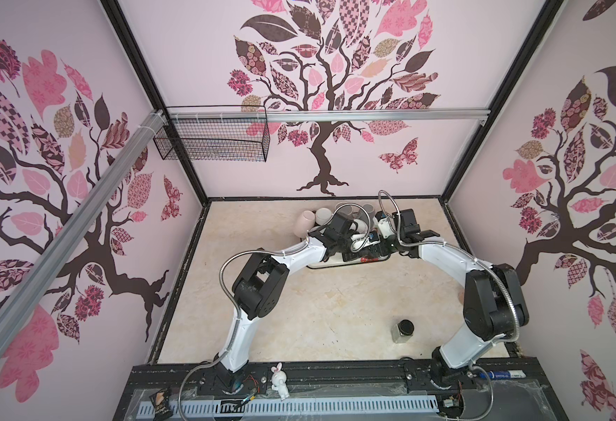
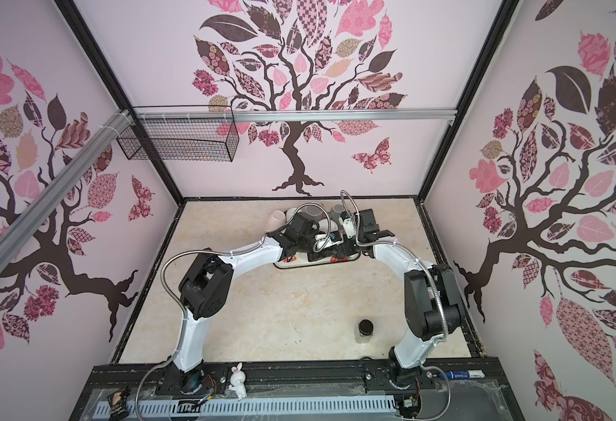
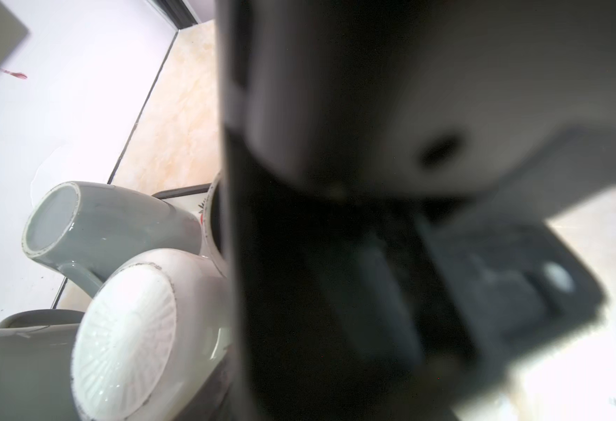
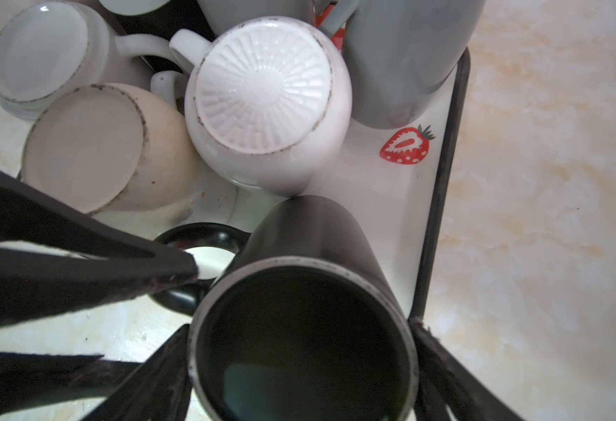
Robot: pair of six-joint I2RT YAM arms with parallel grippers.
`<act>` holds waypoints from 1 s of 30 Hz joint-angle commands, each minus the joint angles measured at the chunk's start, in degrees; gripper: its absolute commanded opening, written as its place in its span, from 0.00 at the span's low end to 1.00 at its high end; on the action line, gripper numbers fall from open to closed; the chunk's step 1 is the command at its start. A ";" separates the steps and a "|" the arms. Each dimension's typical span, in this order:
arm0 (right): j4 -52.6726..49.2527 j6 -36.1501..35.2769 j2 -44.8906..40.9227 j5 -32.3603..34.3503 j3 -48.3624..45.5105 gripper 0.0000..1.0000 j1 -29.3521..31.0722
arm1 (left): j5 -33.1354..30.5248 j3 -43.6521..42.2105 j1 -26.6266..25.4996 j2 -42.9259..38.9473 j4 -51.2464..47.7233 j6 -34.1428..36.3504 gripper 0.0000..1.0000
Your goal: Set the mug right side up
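The black mug's handle loop juts toward my left gripper, so next it should shift slightly, open fingers astride the loop, and close.
The black mug point(image 4: 299, 328) is tilted over the near end of the white tray point(image 4: 441, 204), one round end facing the right wrist camera. Whether that end is its mouth or its base I cannot tell. My right gripper point(image 4: 301, 357) is shut on the mug's body, one finger pressed against each side. My left gripper point(image 4: 146, 317) comes in from the side with its fingers apart. The tip of one of those fingers point(image 4: 175, 269) sits at the loop of the mug's handle point(image 4: 175, 302). Dark, blurred shapes block most of the left wrist view.
On the tray, upside down or leaning, are a white mug with a ribbed base point(image 4: 262, 87), a beige mug point(image 4: 88, 145), a grey mug point(image 4: 401, 54) and another white mug point(image 4: 40, 51). A black-lidded jar point(image 1: 404, 330) stands at the front right. A wire basket point(image 1: 211, 138) hangs on the back wall.
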 commanded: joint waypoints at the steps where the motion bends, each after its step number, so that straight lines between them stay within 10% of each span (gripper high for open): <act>1: -1.44 0.97 -1.13 -5.23 0.27 0.86 0.61 | -0.18 -4.25 1.59 -0.95 0.69 0.17 0.51; 26: -4.18 4.39 -1.04 -11.08 5.07 0.86 0.53 | -0.38 -0.30 1.74 2.37 -3.74 1.30 0.38; 30: -5.19 4.08 -1.28 -10.99 5.60 0.86 0.56 | -0.13 -0.03 1.16 2.32 -3.84 1.31 0.21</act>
